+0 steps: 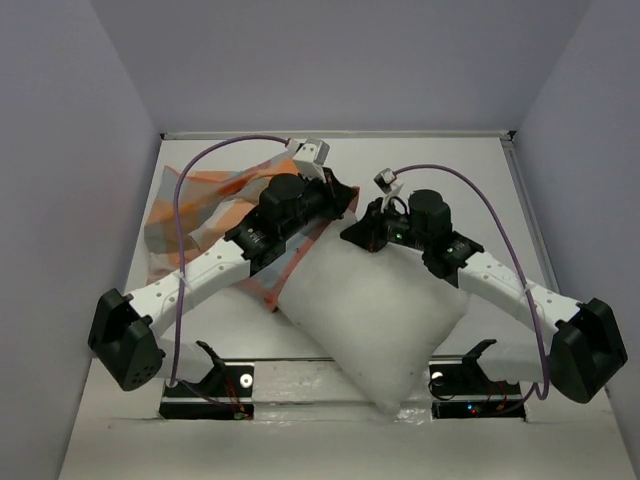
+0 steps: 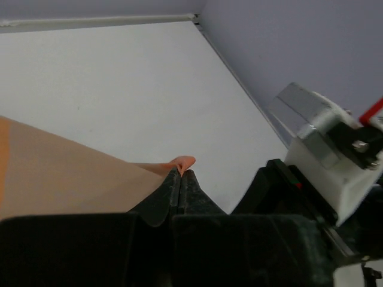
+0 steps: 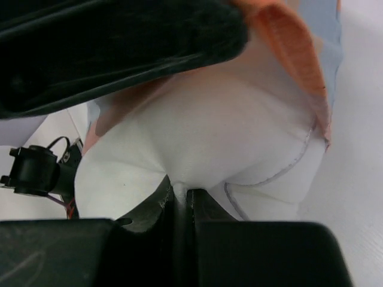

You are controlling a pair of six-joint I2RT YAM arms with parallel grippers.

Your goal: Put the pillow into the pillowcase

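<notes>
I need to move my right gripper outward and bring the fold of pillow toward the pillowcase's arched orange hem (image 3: 294,51) to let go of it, since this end of the pillow still bulges from the pillowcase's opening.
The white pillow (image 1: 372,312) lies slantwise in the middle of the table, with one corner at the near edge. Its far end sits at the mouth of the checked orange and grey pillowcase (image 1: 188,207), which spreads out to the back left. My left gripper (image 1: 338,200) is shut on the orange edge of the pillowcase (image 2: 66,179), pinched at the jaw tips (image 2: 181,171). My right gripper (image 1: 357,233) is shut on a fold of pillow (image 3: 197,137) at its tips (image 3: 179,192). The pillowcase hem (image 3: 292,52) arches over that end of the pillow.
The white table (image 1: 455,175) is closed in by lilac walls at the back and both sides. The arm bases and a rail (image 1: 330,385) run along the near edge. In the left wrist view the right arm's camera housing (image 2: 323,149) is close on the right.
</notes>
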